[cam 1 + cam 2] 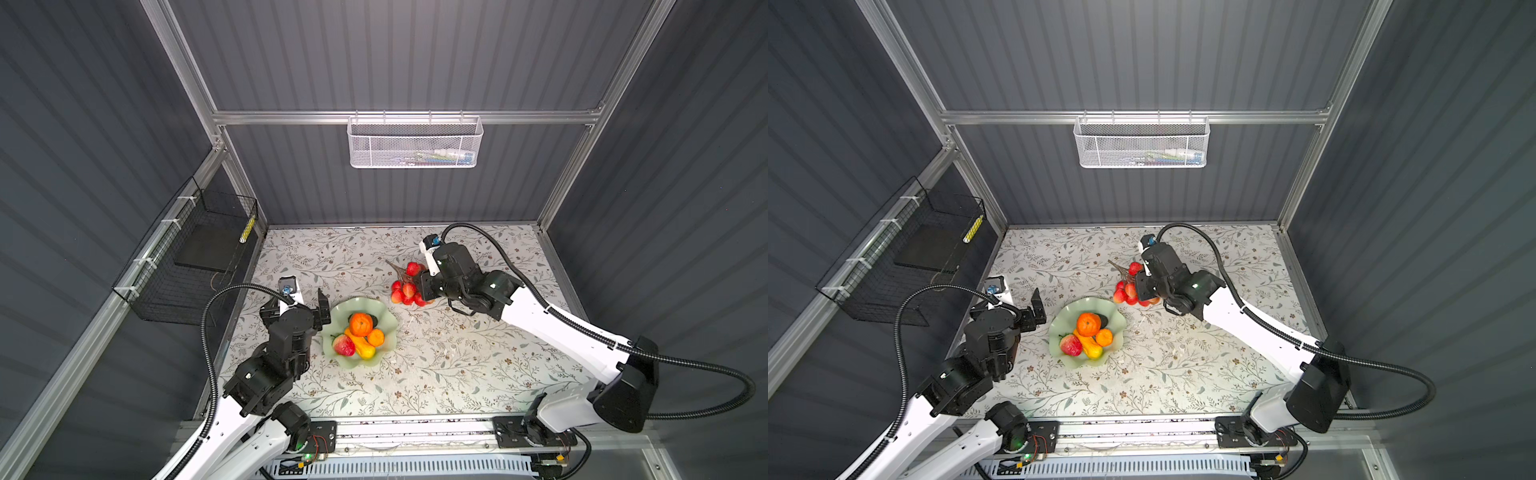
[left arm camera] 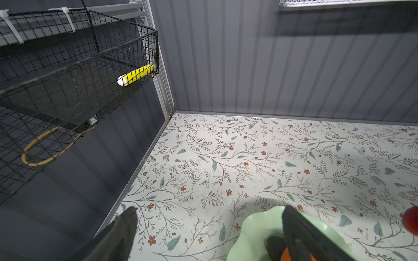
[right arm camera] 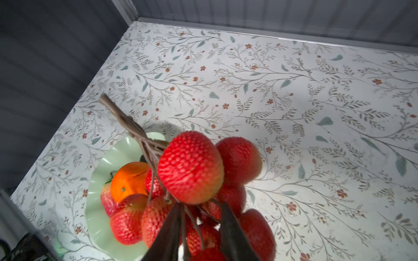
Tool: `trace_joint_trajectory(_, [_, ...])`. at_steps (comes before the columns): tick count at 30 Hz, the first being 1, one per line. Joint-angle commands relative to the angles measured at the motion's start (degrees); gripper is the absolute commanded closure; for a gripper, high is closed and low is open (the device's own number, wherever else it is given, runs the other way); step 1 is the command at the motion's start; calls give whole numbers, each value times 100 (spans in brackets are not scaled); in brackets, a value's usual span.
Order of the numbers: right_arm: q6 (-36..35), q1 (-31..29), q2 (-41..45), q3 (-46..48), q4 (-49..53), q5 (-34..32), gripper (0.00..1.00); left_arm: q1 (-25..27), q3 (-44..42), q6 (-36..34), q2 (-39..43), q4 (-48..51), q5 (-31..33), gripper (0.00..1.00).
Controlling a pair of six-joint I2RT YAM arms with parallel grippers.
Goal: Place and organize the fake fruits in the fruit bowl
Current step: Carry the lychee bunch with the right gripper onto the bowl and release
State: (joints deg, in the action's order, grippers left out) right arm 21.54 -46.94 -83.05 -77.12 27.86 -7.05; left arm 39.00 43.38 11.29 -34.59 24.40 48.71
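Observation:
Next, my right gripper moves back and down onto the bowl's smaller orange to release the lychee bunch, the only fruit outside.
The pale green fruit bowl point(image 1: 353, 301) point(image 1: 1088, 301) stands left of the table's middle. In it lie two oranges point(image 1: 360, 324) point(image 1: 376, 337), a yellow-orange fruit point(image 1: 361, 348), a red-green fruit point(image 1: 344, 345) and a dark avocado point(image 1: 1104, 321). Behind and right of the bowl is the red lychee cluster point(image 1: 405, 289) point(image 3: 192, 167). My right gripper point(image 3: 201, 228) is shut on its thin brown stems. The cluster is lifted clear of the table. My left gripper point(image 2: 209, 217) point(image 1: 296, 305) is open and empty at the bowl's left rim point(image 2: 255, 228).
A black wire basket point(image 1: 195, 257) hangs on the left wall, with a yellow stick point(image 2: 135, 74) inside. A white mesh basket point(image 1: 415, 143) hangs on the back wall. Grey walls close in the floral table point(image 1: 457, 365) on three sides.

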Motion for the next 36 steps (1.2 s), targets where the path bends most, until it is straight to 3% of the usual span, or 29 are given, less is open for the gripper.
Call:
trace_joint_trajectory(1, [7,-225,67,-183,276,62,78,-16,-12,137,123,20,148,0])
trace_joint_trajectory(9, [338,-681,-422,-196,-9,533,77,-16,-39,165,206,21,159,0])
trace_joint_trajectory(22, [13,-1098,-1055,-355,-155,643,76,-16,-72,172,277,-5,161,0])
trace_joint_trajectory(31, [161,-1099,-1753,-427,-199,1058,64,-17,-75,176,295,-1,165,0])
trace_joint_trajectory(36, [163,-1098,-1912,-529,-265,1081,48,-16,-64,177,312,-6,183,0])
